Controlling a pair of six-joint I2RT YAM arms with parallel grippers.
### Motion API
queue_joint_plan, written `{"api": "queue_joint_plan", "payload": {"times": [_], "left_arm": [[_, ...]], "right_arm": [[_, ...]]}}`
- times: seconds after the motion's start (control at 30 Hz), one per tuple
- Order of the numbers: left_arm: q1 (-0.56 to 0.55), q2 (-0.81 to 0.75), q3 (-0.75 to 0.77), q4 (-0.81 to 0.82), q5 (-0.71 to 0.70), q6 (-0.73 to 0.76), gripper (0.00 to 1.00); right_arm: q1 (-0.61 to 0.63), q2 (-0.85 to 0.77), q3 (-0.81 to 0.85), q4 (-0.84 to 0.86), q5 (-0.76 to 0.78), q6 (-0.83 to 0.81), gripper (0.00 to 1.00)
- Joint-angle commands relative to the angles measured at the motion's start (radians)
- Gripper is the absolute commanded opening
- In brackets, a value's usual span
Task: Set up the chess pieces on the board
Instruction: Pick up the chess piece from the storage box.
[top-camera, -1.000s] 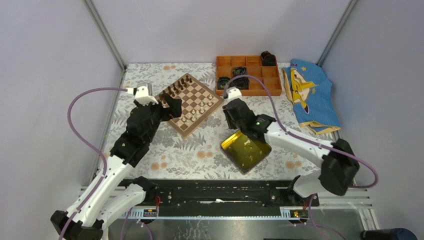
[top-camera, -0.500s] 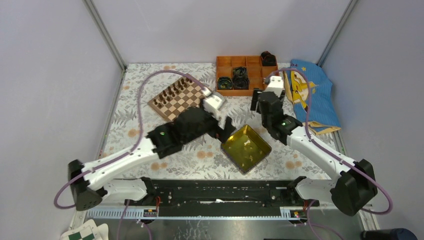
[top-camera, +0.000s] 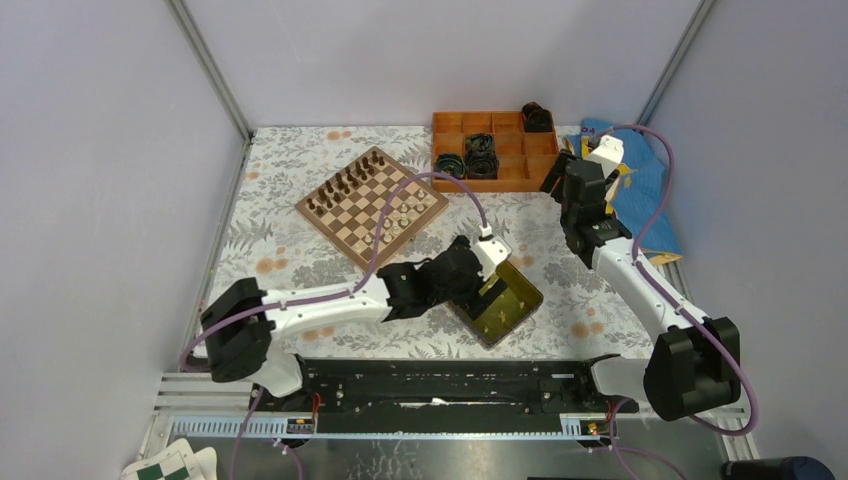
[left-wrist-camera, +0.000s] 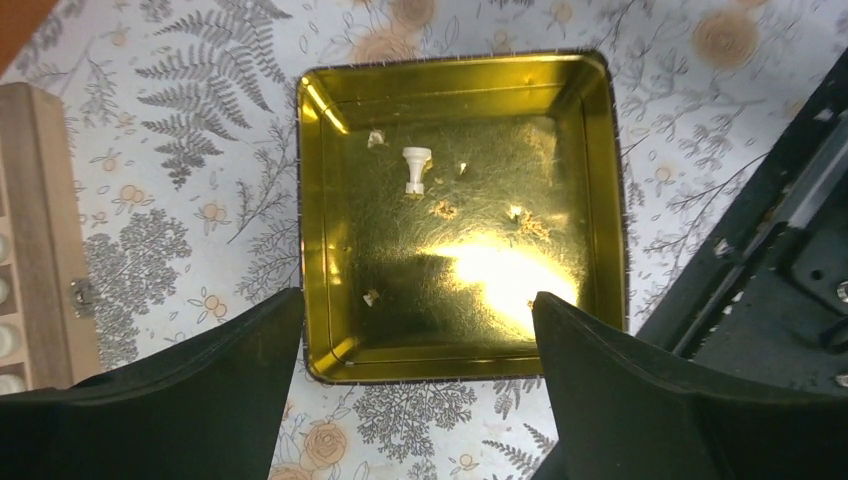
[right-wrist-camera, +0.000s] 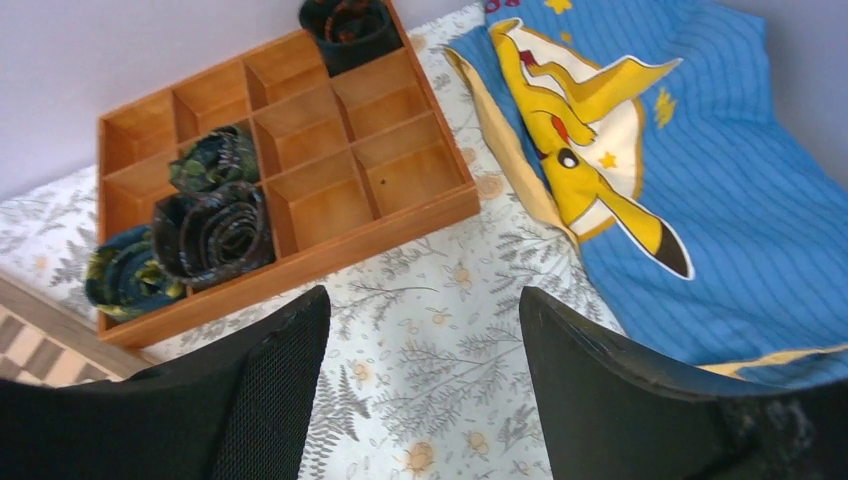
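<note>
I need to lower my left gripper into the tray (left-wrist-camera: 320, 240) and close it on the cream-white piece's narrow end (left-wrist-camera: 414, 186), which points toward the gripper's fingers, because the piece is below them.
The wooden board (top-camera: 372, 207) lies at the back left with dark figures along its far edge and several cream-white chess pieces (top-camera: 402, 215) near its right side. One cream-white piece (left-wrist-camera: 415, 168) lies on its side in the glossy yellow tray (left-wrist-camera: 320, 240). My left gripper (left-wrist-camera: 415, 330) is open and empty, hovering above the tray's near edge; in the top view it (top-camera: 490, 275) is over the tray (top-camera: 520, 300). My right gripper (right-wrist-camera: 420, 330) is open and empty above bare tablecloth between the orange box and the blue cloth; in the top view it (top-camera: 562, 175) is at the back right.
An orange compartment box (top-camera: 495, 150) with rolled dark ties (right-wrist-camera: 215, 225) stands at the back. A blue cartoon cloth (right-wrist-camera: 680, 170) lies at the right. The board's edge shows at the left of the left wrist view (left-wrist-camera: 40, 230). A black rail (top-camera: 430, 385) runs along the near edge.
My left arm swung from the board rightwards to over the yellow tray. My right arm pulled back from the tray to the back right, near the orange box and blue cloth.
</note>
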Motion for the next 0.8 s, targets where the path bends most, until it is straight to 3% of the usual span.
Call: {"api": "queue_joint_plan", "payload": {"times": [0.0,0.27,0.4,0.77], "left_arm": [[-0.011,0.060,-0.032,0.153,0.005,0.065,0.90],[-0.009,0.182,-0.068,0.346,0.006,0.109,0.77],[-0.002,0.235,-0.098,0.462,0.015,0.140,0.66],[0.085,0.295,-0.152,0.640,0.109,0.123,0.64]], "right_arm": [[-0.008,-0.002,0.036,0.122,-0.030,0.038,0.76],[-0.008,-0.019,-0.029,0.224,-0.036,0.034,0.75],[-0.008,-0.014,-0.049,0.247,-0.045,0.030,0.75],[-0.008,0.002,-0.072,0.298,-0.104,0.029,0.75]]}}
